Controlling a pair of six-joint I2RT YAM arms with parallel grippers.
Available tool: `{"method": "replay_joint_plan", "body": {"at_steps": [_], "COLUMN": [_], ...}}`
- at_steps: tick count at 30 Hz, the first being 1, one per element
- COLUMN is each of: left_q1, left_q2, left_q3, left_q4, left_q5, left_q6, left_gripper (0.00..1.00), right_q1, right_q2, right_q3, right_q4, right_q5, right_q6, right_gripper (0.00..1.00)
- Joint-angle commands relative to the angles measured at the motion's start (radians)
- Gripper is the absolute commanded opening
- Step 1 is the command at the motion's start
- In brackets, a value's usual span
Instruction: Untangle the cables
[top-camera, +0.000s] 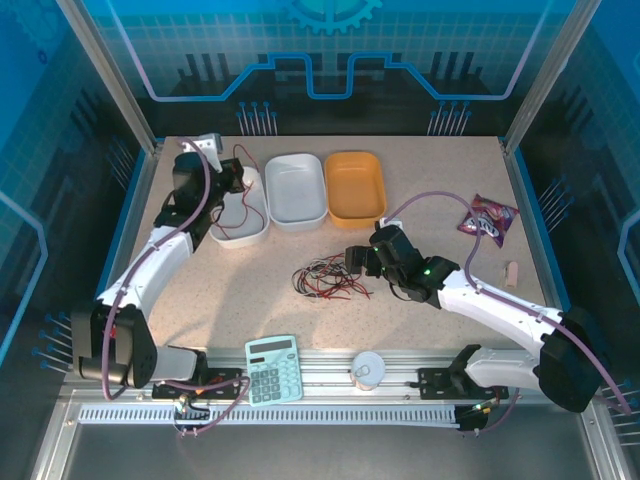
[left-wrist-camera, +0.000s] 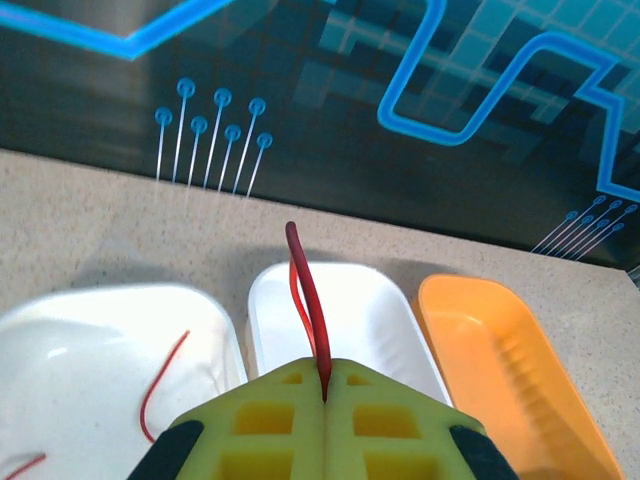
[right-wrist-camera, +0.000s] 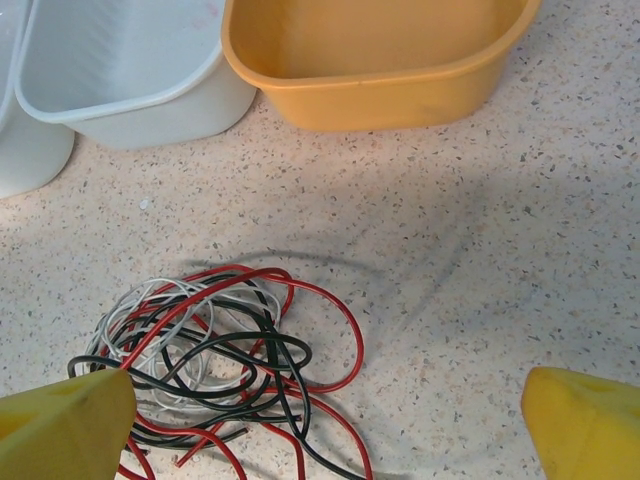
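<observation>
The cable's tail already trails over the white tray (top-camera: 245, 215) that holds red strands, so my left gripper should come down there next, tilt its fingers down and release the cable.
The cables lie as a loose tangle (top-camera: 325, 277) of thin red, black and white strands on the speckled table, in front of the trays. In the right wrist view the tangle (right-wrist-camera: 360, 350) sits low and left between my right gripper's (right-wrist-camera: 330, 420) yellow fingers (right-wrist-camera: 70, 420), which stand wide open with nothing in them. That right gripper (top-camera: 358, 262) hovers just right of the tangle. My left gripper (left-wrist-camera: 327, 365) is shut on one red cable (left-wrist-camera: 305, 290), which loops up from between the pads. It hangs over the leftmost white tray (top-camera: 245, 215), where the red strand (top-camera: 232, 233) trails.
A second white tray (top-camera: 297, 190) and an orange tray (top-camera: 355, 187) stand in a row at the back. A calculator (top-camera: 273, 368) and a small white cup (top-camera: 367, 370) sit at the near edge. A purple snack packet (top-camera: 488, 217) lies at the right.
</observation>
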Motion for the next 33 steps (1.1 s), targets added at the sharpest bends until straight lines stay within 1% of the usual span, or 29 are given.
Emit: {"method": "replay_joint_plan", "body": {"at_steps": [1, 4, 7, 10, 13, 17, 22, 26, 33], "left_q1": [0.009, 0.009, 0.009, 0.011, 0.017, 0.036, 0.041, 0.044, 0.044], "left_q2": [0.021, 0.043, 0.059, 0.064, 0.074, 0.104, 0.148, 0.205, 0.308], "left_q3": [-0.018, -0.023, -0.026, -0.034, -0.035, -0.036, -0.024, -0.014, 0.024], "left_q4": [0.037, 0.05, 0.052, 0.043, 0.01, -0.013, -0.052, -0.04, 0.018], "left_q5": [-0.004, 0.019, 0.016, -0.014, -0.066, -0.082, -0.128, -0.138, -0.092], "left_q6": [-0.077, -0.108, -0.124, -0.143, -0.17, -0.211, -0.236, -0.234, -0.164], "left_gripper": [0.0, 0.0, 0.0, 0.0, 0.0, 0.0, 0.0, 0.0, 0.0], "right_q1": [-0.012, -0.012, -0.013, -0.013, -0.016, -0.018, -0.019, -0.022, -0.023], "right_q2": [-0.019, -0.026, -0.034, -0.039, -0.038, -0.025, -0.003, 0.008, 0.013], "right_q3": [0.032, 0.031, 0.025, 0.019, 0.019, 0.028, 0.052, 0.061, 0.071], "right_q4": [-0.04, -0.05, -0.053, -0.057, -0.055, -0.053, -0.061, -0.063, -0.073], "right_q5": [0.034, 0.045, 0.049, 0.05, 0.049, 0.041, 0.028, 0.021, 0.016], "right_q6": [-0.002, 0.003, 0.01, 0.015, 0.018, 0.014, 0.002, -0.002, -0.006], "right_gripper": [1.0, 1.0, 1.0, 1.0, 1.0, 1.0, 1.0, 1.0, 1.0]}}
